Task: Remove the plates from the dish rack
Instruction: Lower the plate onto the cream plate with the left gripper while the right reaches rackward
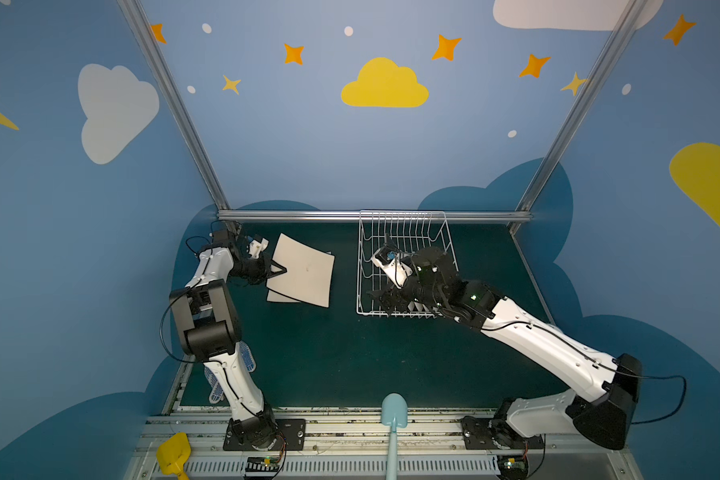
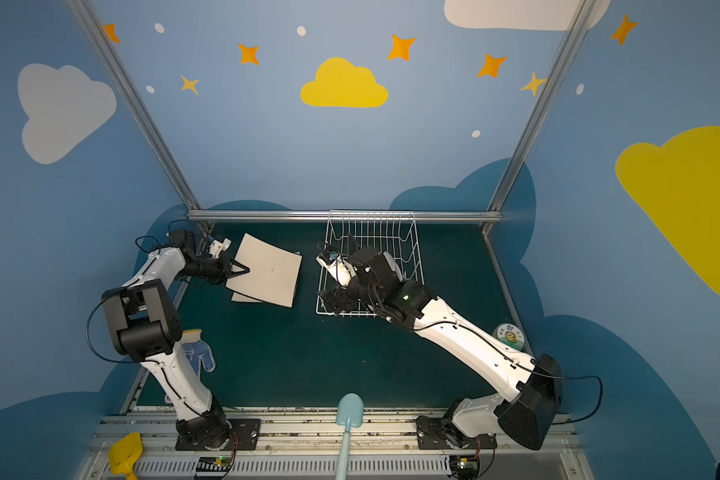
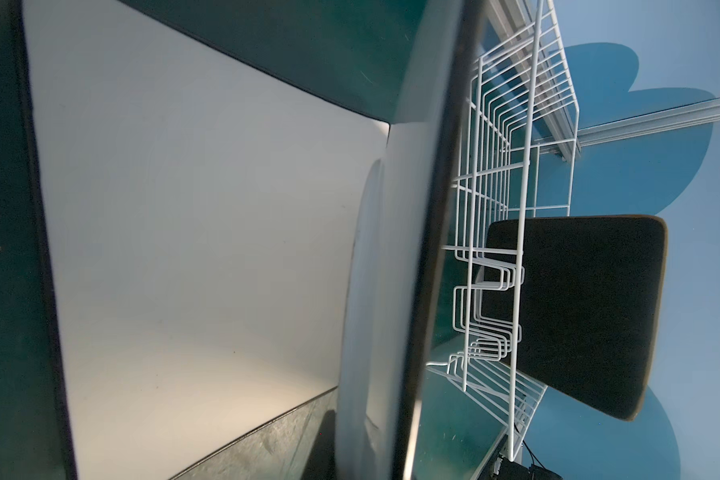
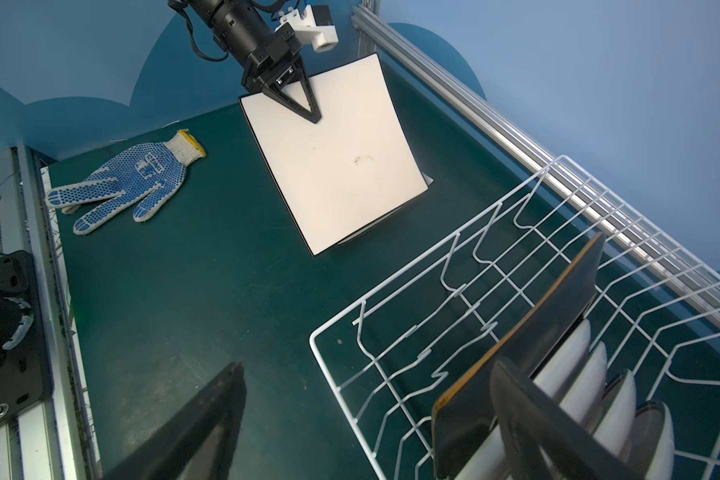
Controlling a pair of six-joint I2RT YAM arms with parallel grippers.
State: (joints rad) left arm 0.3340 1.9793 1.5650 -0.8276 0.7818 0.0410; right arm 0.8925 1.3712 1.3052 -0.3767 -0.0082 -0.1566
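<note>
The second cream plate (image 1: pixel 280 296) (image 3: pixel 200 240) lies flat just below my left gripper, so my left gripper will go down next and let go of the tilted plate's edge onto it.
My left gripper (image 1: pixel 282 270) (image 4: pixel 312 116) is shut on the edge of a cream square plate (image 1: pixel 306 270) (image 4: pixel 341 166) and holds it tilted just over a second cream plate (image 1: pixel 278 296) lying on the green table. In the left wrist view the held plate (image 3: pixel 375 291) runs edge-on past the camera and hides the fingers. The white wire dish rack (image 1: pixel 404 218) (image 2: pixel 371 216) (image 4: pixel 321 361) stands at the back right. A black square plate (image 4: pixel 537 345) (image 3: pixel 591 307) and several round white plates (image 4: pixel 578 365) stand upright in it. My right gripper (image 1: pixel 395 301) (image 4: pixel 368 365) is open at the rack's near end. One finger is outside the rack and the other rests by the black plate.
A blue-dotted work glove (image 4: pixel 134 183) (image 2: pixel 200 353) lies at the table's left edge. A round tin (image 2: pixel 510 334) sits at the right edge. A pale blue shovel (image 1: pixel 391 411) and a yellow scoop (image 1: pixel 173 453) lie at the front. An aluminium rail (image 1: pixel 308 215) runs behind the rack.
</note>
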